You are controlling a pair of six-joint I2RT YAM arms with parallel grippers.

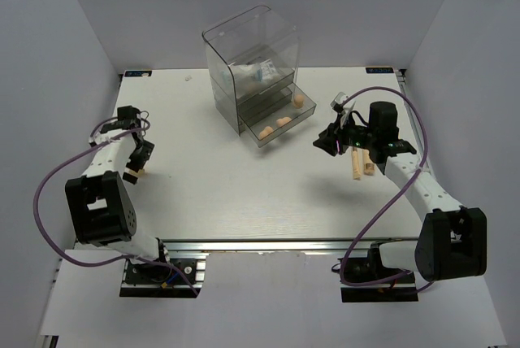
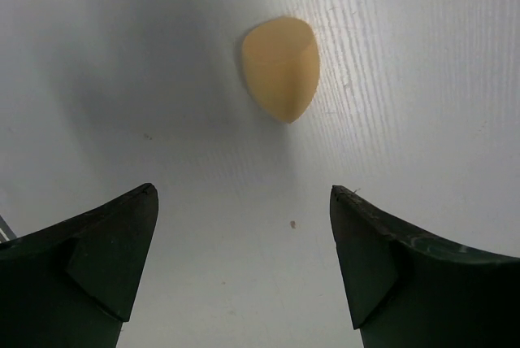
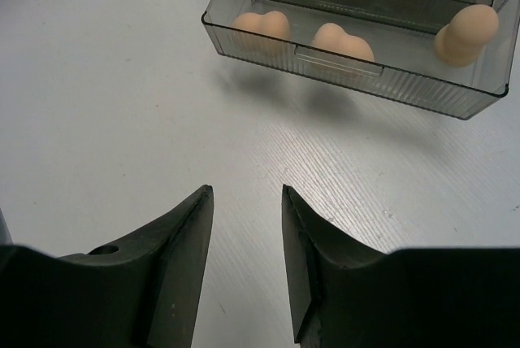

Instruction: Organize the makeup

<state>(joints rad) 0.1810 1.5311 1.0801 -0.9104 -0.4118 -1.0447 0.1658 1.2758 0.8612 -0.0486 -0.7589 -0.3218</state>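
Observation:
My left gripper lowers its open fingers around the peach sponge's narrow end and closes next, since the sponge lies below with its narrow end toward them.
A peach sponge lies on the white table just ahead of my left gripper, which is open and empty above it. In the top view this sponge shows at the tips of the left gripper. Three more peach sponges lie in the pulled-out bottom drawer. My right gripper is open and empty, facing that drawer from a short way off. A beige stick and a beige tube lie under the right arm. White-and-blue sachets show inside the box.
The tall clear drawer box stands at the back centre, its bottom drawer open towards the right gripper. Grey walls close in the table on three sides. The arm bases stand at the near edge.

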